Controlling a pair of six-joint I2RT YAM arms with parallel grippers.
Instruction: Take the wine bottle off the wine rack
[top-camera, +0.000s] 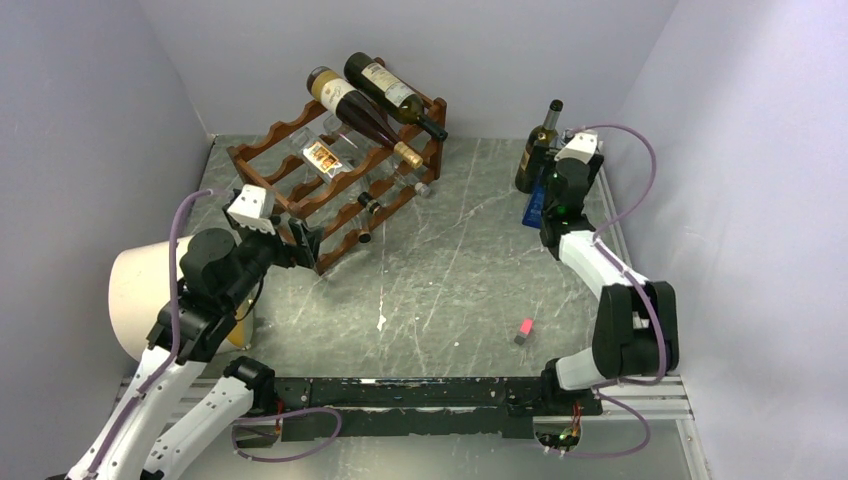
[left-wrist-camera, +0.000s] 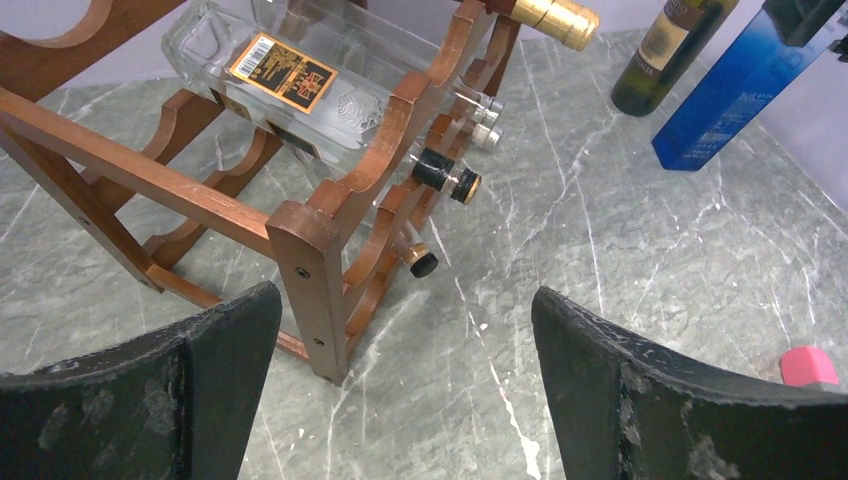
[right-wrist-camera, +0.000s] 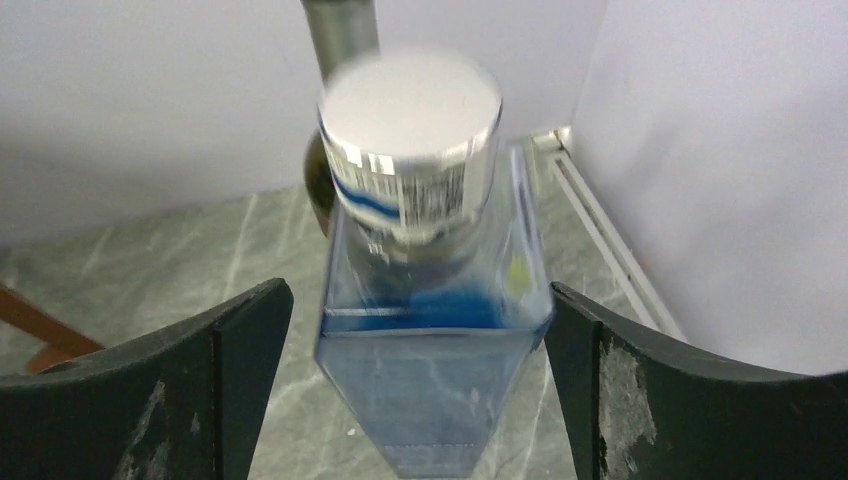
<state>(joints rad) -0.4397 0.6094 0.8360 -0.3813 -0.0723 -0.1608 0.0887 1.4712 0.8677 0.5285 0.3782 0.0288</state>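
I will move my left gripper outward next and turn it so its fingers go on both sides of the gold-necked bottle's dark body, beside its label, because that bottle is the nearer one on the wine rack's top shelf.
The reddish-brown wine rack (top-camera: 290, 165) stands at the back left. Two dark wine bottles (top-camera: 372, 116) lie on its top tier, and a clear bottle with an orange label (top-camera: 325, 157) lies a tier below. My left gripper (top-camera: 300, 240) is open just in front of the rack's near corner post (left-wrist-camera: 310, 270), touching nothing. At the back right my right gripper (top-camera: 548, 200) stands open around an upright blue square bottle (right-wrist-camera: 430, 380) with a silver cap, with a gap on its left side. A dark green wine bottle (top-camera: 535, 150) stands upright just behind it.
A pink eraser (top-camera: 524, 330) lies on the marble table near the front right. A white cylinder (top-camera: 135, 290) sits beside the left arm. Grey walls close in at the back and both sides. Small bottle necks (left-wrist-camera: 445, 175) stick out of the rack's lower tiers.
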